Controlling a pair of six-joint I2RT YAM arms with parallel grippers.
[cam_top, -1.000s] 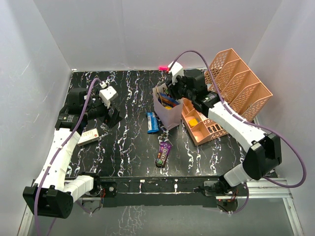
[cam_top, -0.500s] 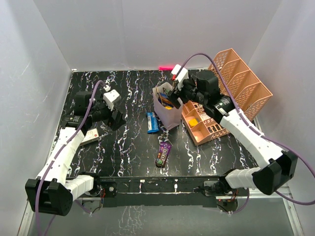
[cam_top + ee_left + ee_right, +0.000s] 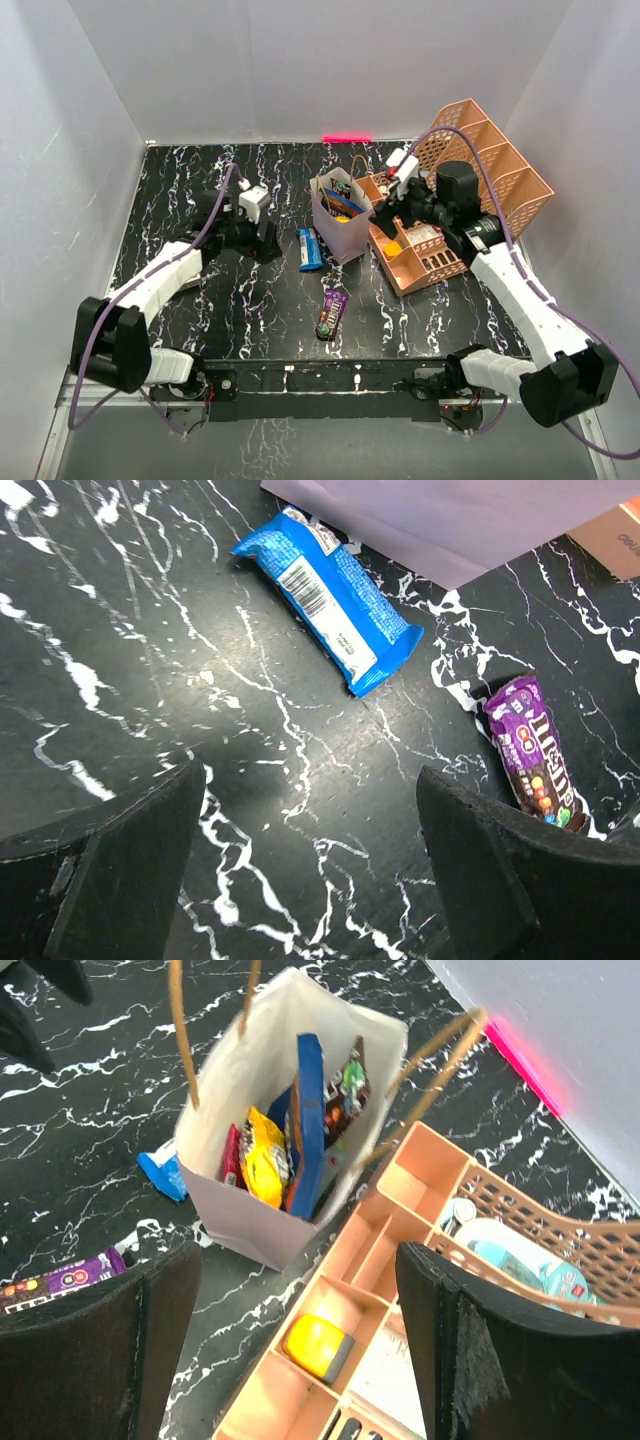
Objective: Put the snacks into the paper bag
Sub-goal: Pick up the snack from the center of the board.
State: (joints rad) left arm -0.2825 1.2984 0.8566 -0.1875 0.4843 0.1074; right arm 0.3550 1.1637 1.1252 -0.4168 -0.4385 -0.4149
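Note:
I will move my left gripper down toward the bag next, onto the blue packet's edge by its near end.
The pale paper bag stands upright mid-table with several snacks inside; the right wrist view shows blue, yellow and red packets in it. A blue packet lies flat just left of the bag, also in the left wrist view. A purple-brown packet lies in front of the bag and shows in the left wrist view. My left gripper is open and empty, low over the table left of the blue packet. My right gripper is open and empty, above the tray right of the bag.
A salmon-pink organiser tray holding a yellow block sits right of the bag. A tall pink mesh rack stands at back right. A white card lies at far left. A pink marker lies at the back wall.
My left gripper has swung right toward the blue packet. My right gripper has pulled back from over the bag's mouth to the right, over the tray.

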